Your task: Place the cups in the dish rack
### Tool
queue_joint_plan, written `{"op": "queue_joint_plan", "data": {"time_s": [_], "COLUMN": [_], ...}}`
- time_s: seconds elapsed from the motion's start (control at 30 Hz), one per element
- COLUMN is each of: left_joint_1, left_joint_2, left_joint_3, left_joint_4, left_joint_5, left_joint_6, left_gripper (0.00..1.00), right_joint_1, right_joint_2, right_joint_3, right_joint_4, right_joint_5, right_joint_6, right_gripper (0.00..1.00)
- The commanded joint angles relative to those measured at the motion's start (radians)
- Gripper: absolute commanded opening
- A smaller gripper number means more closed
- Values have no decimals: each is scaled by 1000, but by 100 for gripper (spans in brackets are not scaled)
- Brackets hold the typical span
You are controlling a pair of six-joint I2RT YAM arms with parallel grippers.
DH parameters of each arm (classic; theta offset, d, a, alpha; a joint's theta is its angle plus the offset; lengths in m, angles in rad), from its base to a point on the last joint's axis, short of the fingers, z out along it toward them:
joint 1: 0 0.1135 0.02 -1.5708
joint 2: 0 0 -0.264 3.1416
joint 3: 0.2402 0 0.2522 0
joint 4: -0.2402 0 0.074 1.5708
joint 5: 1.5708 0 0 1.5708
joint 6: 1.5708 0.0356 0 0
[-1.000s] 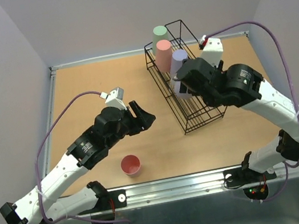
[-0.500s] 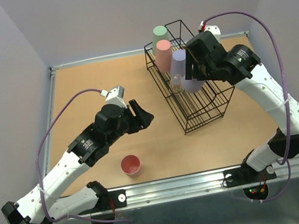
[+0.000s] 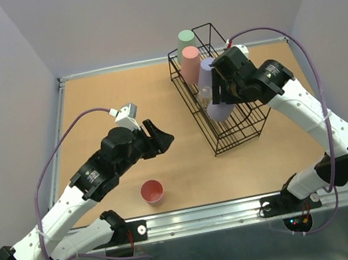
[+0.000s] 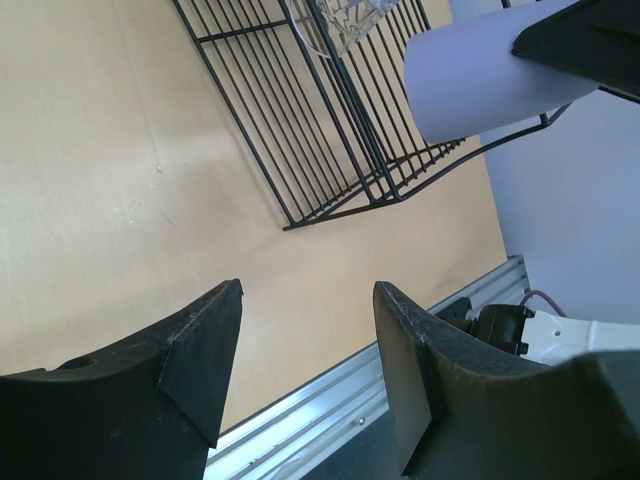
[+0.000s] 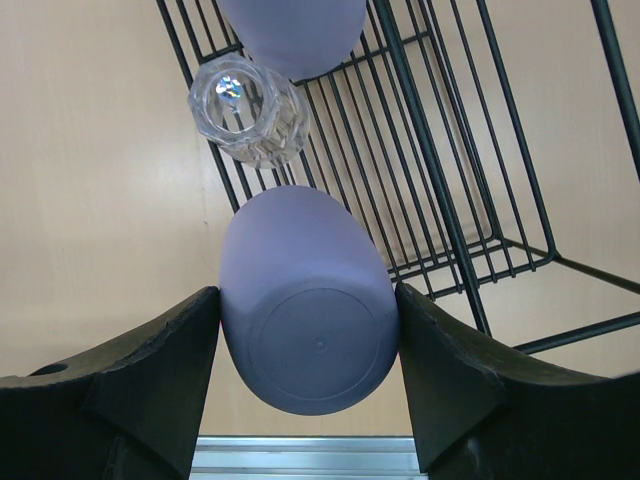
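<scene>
My right gripper needs to bring the second lavender cup down into the rack's near end [image 3: 229, 127] next, beside the clear cup [image 3: 205, 100].
The black wire dish rack [image 3: 231, 127] stands at the back right. In it stand a pale green cup [image 3: 185, 38], a salmon cup [image 3: 189, 64], a lavender cup [image 3: 207, 72] and a clear cup [image 3: 205, 100]. My right gripper [image 3: 220, 95] is shut on a second lavender cup [image 3: 219, 110], holding it over the rack beside the clear cup. In the right wrist view the held cup [image 5: 305, 325] sits base-on between the fingers, with the clear cup [image 5: 247, 110] just beyond it. A salmon-red cup [image 3: 152, 192] stands upright on the table, near front. My left gripper [image 3: 163, 136] is open and empty.
In the left wrist view, the rack [image 4: 330, 130] and the held lavender cup [image 4: 490, 80] lie beyond my open left gripper [image 4: 308, 300]. A metal rail [image 3: 242, 209] runs along the table's near edge. Grey walls enclose the table.
My right gripper has swung its lavender cup in over the rack, down beside the clear cup. My left arm has drawn back slightly to the left.
</scene>
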Motion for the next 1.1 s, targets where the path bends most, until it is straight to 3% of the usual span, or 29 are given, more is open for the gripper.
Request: {"op": "queue_joint_plan", "data": {"time_s": [0.0, 1.07], "left_joint_1": [6, 9], "left_joint_2": [-23, -44], "left_joint_3": [-7, -33], "left_joint_4": [2, -13], "left_joint_5": [5, -6], "left_joint_6": [7, 13], "left_gripper": [65, 64], "right_joint_1": [3, 12], "right_joint_2": [-25, 58], "right_joint_3": [-38, -95], "right_joint_4": [52, 21], "right_joint_5": [-13, 53], "right_joint_6": [12, -20], "right_gripper": [0, 0]}}
